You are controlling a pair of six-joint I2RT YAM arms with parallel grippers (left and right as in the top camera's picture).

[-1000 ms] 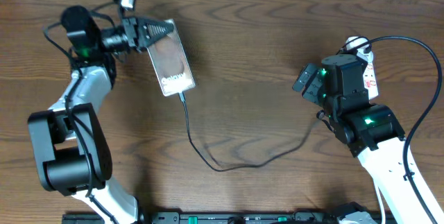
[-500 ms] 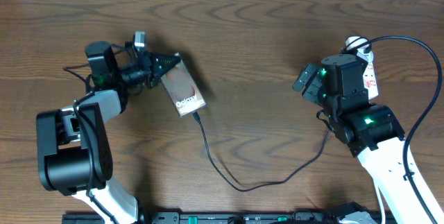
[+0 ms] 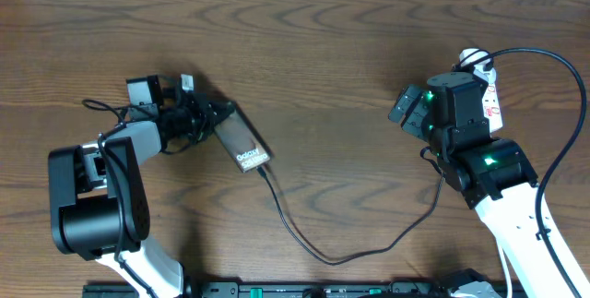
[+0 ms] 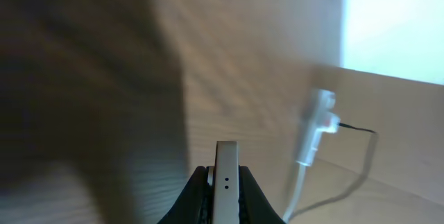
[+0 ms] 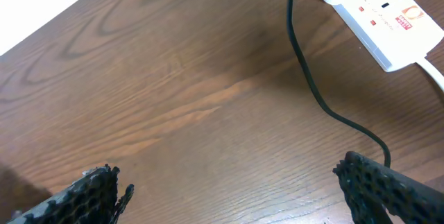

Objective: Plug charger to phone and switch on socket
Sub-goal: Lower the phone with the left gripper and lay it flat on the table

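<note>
The charger cable already joins the phone's lower end. Next, my left gripper will lower the phone (image 3: 242, 141) onto the bare wood below and let go of it.
My left gripper (image 3: 214, 116) is shut on the phone (image 3: 242, 141), gripping its upper end; the phone is tilted, its broad face plain to the overhead camera, with white text on its screen. In the left wrist view the phone's pale edge (image 4: 227, 182) stands between my fingers (image 4: 226, 195). The charger cable (image 3: 304, 241) runs from the phone's lower end in a loop across the table to the right. The white socket (image 3: 490, 95) lies at the far right, partly hidden by my right arm, and shows in the right wrist view (image 5: 378, 16). My right gripper (image 5: 232, 189) is open and empty over bare wood.
The charger cable (image 5: 312, 89) passes beside the socket in the right wrist view. A white cord (image 5: 436, 75) leaves the socket's end. A thick black robot cable (image 3: 553, 104) arcs at the right edge. The table is dark brown wood (image 3: 332, 77).
My left gripper has carried the phone down and to the right, toward the table, with its broad face still showing. The charger cable's loop followed to the right. My right arm has not moved.
</note>
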